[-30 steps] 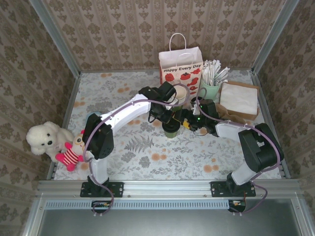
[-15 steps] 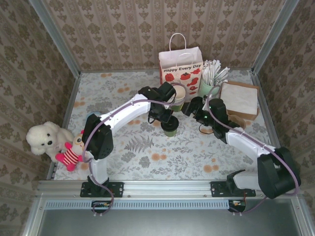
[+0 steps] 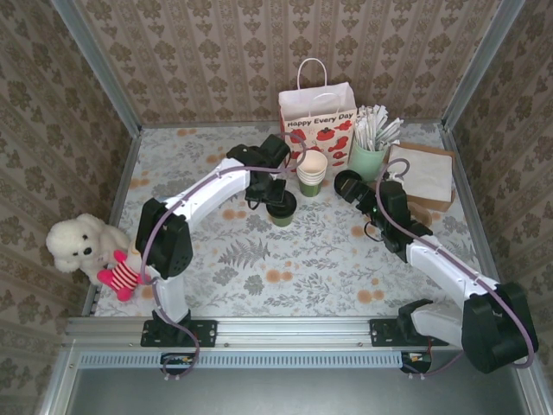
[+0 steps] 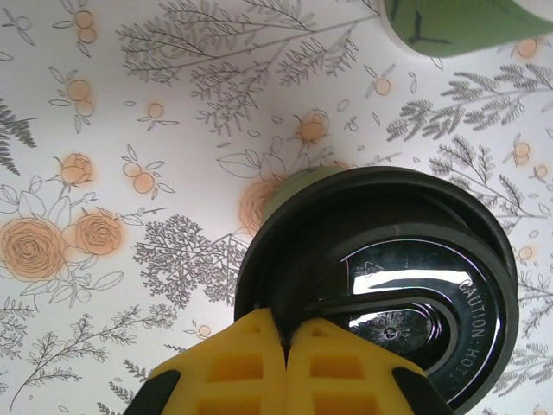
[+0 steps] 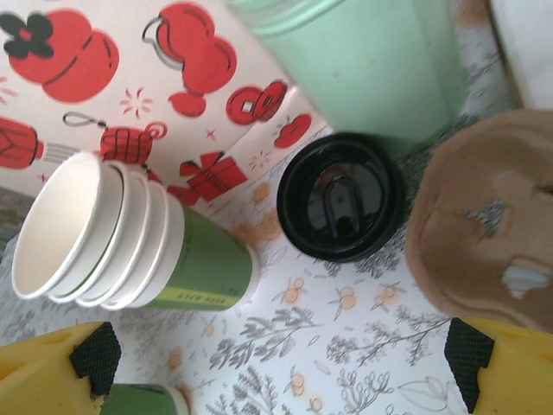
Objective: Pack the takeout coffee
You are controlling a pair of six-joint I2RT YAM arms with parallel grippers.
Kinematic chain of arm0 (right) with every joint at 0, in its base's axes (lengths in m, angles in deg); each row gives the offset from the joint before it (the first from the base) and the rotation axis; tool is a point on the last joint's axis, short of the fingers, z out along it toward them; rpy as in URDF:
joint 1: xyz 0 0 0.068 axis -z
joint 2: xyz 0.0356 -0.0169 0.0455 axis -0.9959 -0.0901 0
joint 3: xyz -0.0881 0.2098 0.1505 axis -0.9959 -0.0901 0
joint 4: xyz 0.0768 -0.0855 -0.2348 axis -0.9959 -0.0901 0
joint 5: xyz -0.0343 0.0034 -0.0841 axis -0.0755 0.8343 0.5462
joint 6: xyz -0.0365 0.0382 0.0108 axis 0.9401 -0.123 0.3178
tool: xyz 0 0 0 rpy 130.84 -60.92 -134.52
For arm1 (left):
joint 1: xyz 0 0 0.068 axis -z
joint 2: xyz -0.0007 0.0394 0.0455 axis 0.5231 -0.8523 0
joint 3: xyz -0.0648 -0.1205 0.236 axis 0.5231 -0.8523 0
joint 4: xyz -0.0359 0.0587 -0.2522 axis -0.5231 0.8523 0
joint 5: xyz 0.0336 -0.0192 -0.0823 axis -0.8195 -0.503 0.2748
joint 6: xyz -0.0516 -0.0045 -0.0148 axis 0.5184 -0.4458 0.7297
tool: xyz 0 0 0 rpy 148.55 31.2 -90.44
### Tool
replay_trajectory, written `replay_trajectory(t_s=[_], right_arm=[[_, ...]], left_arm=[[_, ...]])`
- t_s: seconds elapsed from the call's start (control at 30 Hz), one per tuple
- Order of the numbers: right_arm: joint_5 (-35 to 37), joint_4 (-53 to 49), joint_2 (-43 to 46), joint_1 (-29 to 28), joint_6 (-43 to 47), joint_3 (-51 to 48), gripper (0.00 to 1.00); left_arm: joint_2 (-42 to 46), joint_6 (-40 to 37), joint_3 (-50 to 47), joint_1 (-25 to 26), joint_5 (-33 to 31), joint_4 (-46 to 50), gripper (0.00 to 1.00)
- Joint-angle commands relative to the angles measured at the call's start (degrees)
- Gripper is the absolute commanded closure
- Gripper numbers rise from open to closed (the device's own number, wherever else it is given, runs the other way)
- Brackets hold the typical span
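Observation:
The left gripper carries the coffee outward onto the tabletop (image 4: 298,73) beside the stack next and lets go of the lid's rim, since that spot is clear.
The takeout coffee (image 3: 282,208), a dark green cup with a black lid (image 4: 389,268), is at mid-table, just in front of the stack of cups. My left gripper (image 3: 270,198) is shut on the lid's near rim; its yellow fingertips (image 4: 259,354) pinch that rim in the left wrist view. Whether the cup rests on the table or hangs just above it, I cannot tell. My right gripper (image 5: 283,367) stands open with nothing between its fingers, over the table to the right of the coffee. In the top view the right gripper (image 3: 359,192) is close to a loose black lid (image 3: 346,182).
A stack of unlidded cream-rimmed cups (image 3: 312,172) stands before the strawberry paper bag (image 3: 317,124). The loose lid (image 5: 339,207) lies between this stack (image 5: 121,233), the mint cup of sticks (image 3: 368,158) and a brown cup carrier (image 5: 492,225). Napkins (image 3: 421,172) are at back right, plush toys (image 3: 91,251) at left.
My left gripper has carried the coffee back and to the left, toward the cup stack. My right gripper has let go, opened fully and swung away to the right near the mint cup.

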Motion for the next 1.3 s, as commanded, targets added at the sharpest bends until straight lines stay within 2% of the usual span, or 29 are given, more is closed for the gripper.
replay_trajectory(t_s=[0.0, 0.53, 0.7, 0.8, 0.97, 1.1, 1.27], right_arm=[[5.46, -2.80, 2.14, 0.50, 1.90, -0.20, 0.00], [5.80, -10.96, 6.86, 3.27, 3.48, -0.12, 0.00], [3.33, -13.54, 7.53, 6.58, 4.57, 0.19, 0.00], [1.23, -14.32, 7.50, 8.69, 4.70, 0.19, 0.00], [-1.61, -15.85, 7.01, 11.91, 4.97, 0.15, 0.00], [-5.65, -16.70, 6.58, 15.93, 4.79, -0.20, 0.00], [-6.55, -17.69, 6.15, 18.30, 5.01, -0.36, 0.00]], left_arm=[[0.81, 1.72, 0.33, -1.17, 0.31, -1.05, 1.00], [-11.07, 3.82, 14.37, -4.97, -2.63, 0.89, 0.94], [-14.14, 4.00, 19.05, -5.64, -2.87, 1.48, 0.92], [-15.81, 4.01, 21.60, -5.86, -3.51, 2.45, 0.86], [-17.76, 3.66, 24.15, -6.56, -2.84, 2.98, 0.85], [-18.07, 3.41, 25.68, -6.92, -2.69, 3.43, 0.81], [-17.26, 2.71, 25.66, -7.05, -1.30, 3.18, 0.77]])
